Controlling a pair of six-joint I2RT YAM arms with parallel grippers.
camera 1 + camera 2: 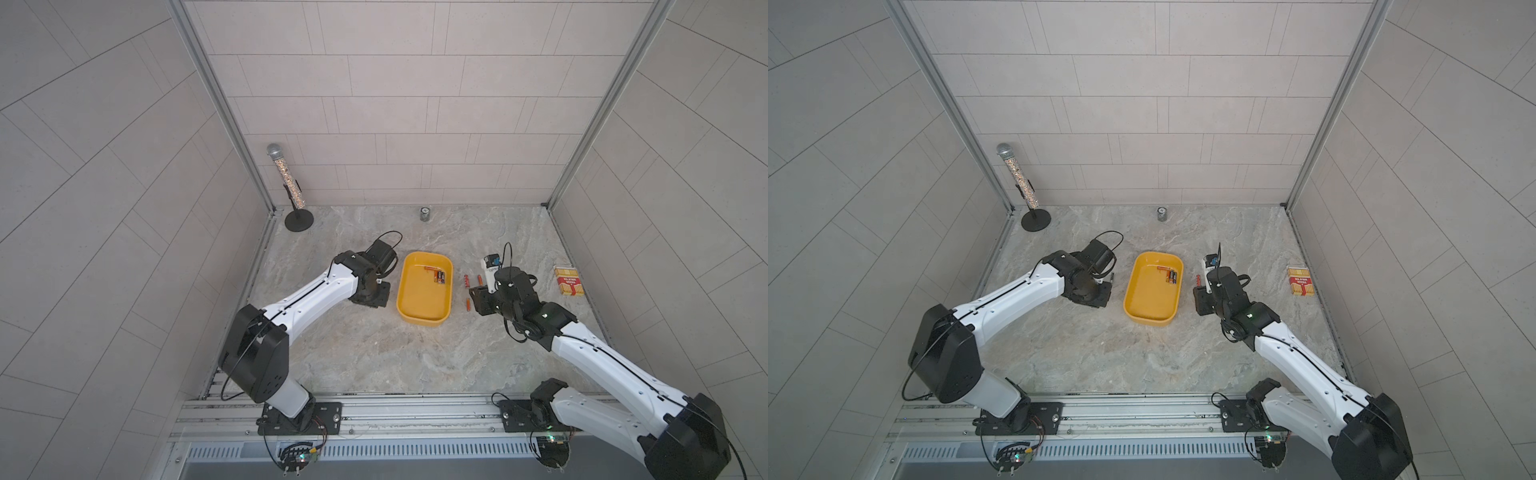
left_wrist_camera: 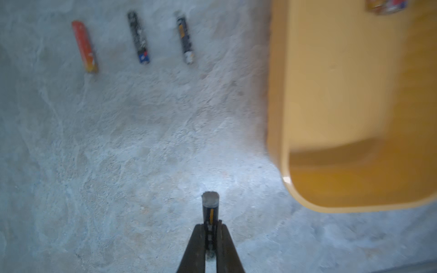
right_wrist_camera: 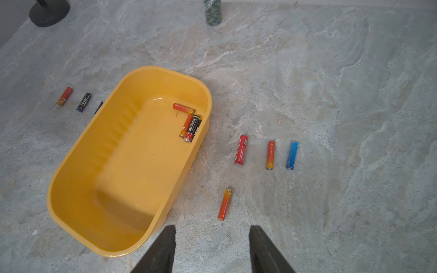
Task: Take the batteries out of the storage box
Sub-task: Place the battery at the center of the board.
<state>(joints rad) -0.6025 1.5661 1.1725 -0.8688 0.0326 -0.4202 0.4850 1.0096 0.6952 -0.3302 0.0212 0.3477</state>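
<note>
The bare tabletop [image 2: 214,177] beside the box is just below my left gripper, so the gripper will next go down a little toward the yellow box [image 2: 331,82] and let go of the black battery.
The yellow storage box [image 1: 419,299] sits mid-table between my two arms. Three batteries lie in its far right corner: two orange ones [image 3: 183,108] [image 3: 185,126] and a black one [image 3: 192,128]. My left gripper [image 2: 210,224] is shut on a black battery with an orange stripe [image 2: 210,208], just above the table and left of the box [image 2: 331,82]. Three batteries lie in a row beyond it: orange-red [image 2: 85,47], black [image 2: 138,39], black with orange [image 2: 185,39]. My right gripper [image 3: 212,228] is open and empty, right of the box's near corner. Ahead of it lie red [image 3: 241,150], orange [image 3: 270,155], blue [image 3: 292,155] and orange [image 3: 224,204] batteries.
A small silver can [image 1: 424,214] stands at the back wall. A glittery tube on a black stand [image 1: 291,187] occupies the back left corner. A red-and-yellow striped packet [image 1: 568,281] lies by the right wall. Tiled walls close in three sides.
</note>
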